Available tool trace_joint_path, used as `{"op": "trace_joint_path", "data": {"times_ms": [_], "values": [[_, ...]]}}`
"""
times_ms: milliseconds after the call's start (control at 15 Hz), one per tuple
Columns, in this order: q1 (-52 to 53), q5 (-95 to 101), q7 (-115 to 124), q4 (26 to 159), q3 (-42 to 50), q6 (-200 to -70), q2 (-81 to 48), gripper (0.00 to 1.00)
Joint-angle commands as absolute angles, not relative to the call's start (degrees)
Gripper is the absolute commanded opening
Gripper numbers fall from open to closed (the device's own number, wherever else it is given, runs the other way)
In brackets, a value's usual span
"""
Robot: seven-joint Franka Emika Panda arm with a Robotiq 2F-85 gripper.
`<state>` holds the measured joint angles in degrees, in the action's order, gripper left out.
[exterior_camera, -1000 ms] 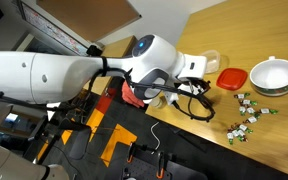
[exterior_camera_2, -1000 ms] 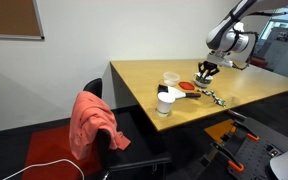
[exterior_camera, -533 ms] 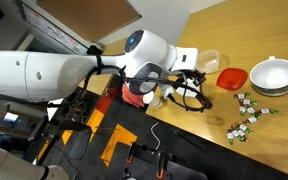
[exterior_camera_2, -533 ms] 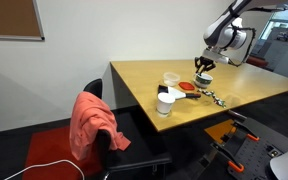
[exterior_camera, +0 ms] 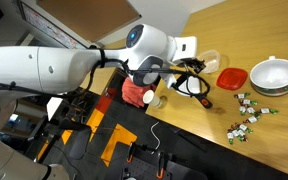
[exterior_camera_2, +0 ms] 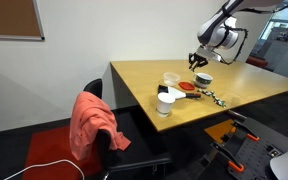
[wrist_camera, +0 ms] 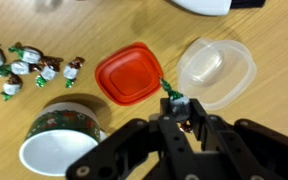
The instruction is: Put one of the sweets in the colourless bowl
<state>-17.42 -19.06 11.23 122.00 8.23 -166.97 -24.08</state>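
Note:
The clear tub (exterior_camera: 210,62) is below my gripper and to its right in the wrist view, so I should move the sweet over the tub's open middle, go down and let go.
In the wrist view my gripper (wrist_camera: 178,110) is shut on one sweet (wrist_camera: 172,97) with a green and white wrapper, held above the table between the red lid and the colourless bowl (wrist_camera: 216,70). The bowl is a clear tub and looks empty. Several other sweets (wrist_camera: 24,65) lie in a loose group at the upper left. In both exterior views the gripper (exterior_camera: 191,76) (exterior_camera_2: 197,60) hangs above the table near the clear tub (exterior_camera: 210,62) (exterior_camera_2: 171,78). The loose sweets (exterior_camera: 248,114) (exterior_camera_2: 215,97) lie near the table edge.
A flat red square lid (wrist_camera: 132,75) lies next to the clear tub. An opaque white bowl (exterior_camera: 272,76) (exterior_camera_2: 204,79) stands beyond the sweets. A paper cup with a patterned band (wrist_camera: 59,140) (exterior_camera_2: 165,102) stands near the table edge. A chair with a red cloth (exterior_camera_2: 94,120) stands beside the table.
The gripper has risen from the table near the sweets and moved towards the clear tub, with the sweet held in it.

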Motion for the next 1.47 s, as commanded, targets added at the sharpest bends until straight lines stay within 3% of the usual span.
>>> {"op": "trace_joint_path", "data": {"times_ms": [0, 467, 867, 933, 1000, 1400], "values": [[-18.94, -19.13, 7.91, 113.53, 5.73, -165.25, -29.13, 0.06], [-17.63, -14.68, 6.95, 99.62, 5.9, -157.82, -39.6, 0.06], [-21.22, -15.66, -1.85, 92.63, -0.79, -153.48, -46.16, 0.06], [-20.21, -15.0, -1.31, 92.38, 0.12, -154.52, -46.89, 0.47], [-19.87, -14.61, -1.49, 92.06, 0.4, -155.0, -47.31, 0.49], [-19.56, -13.46, -1.78, 92.86, 0.51, -156.97, -46.55, 0.93]]}}
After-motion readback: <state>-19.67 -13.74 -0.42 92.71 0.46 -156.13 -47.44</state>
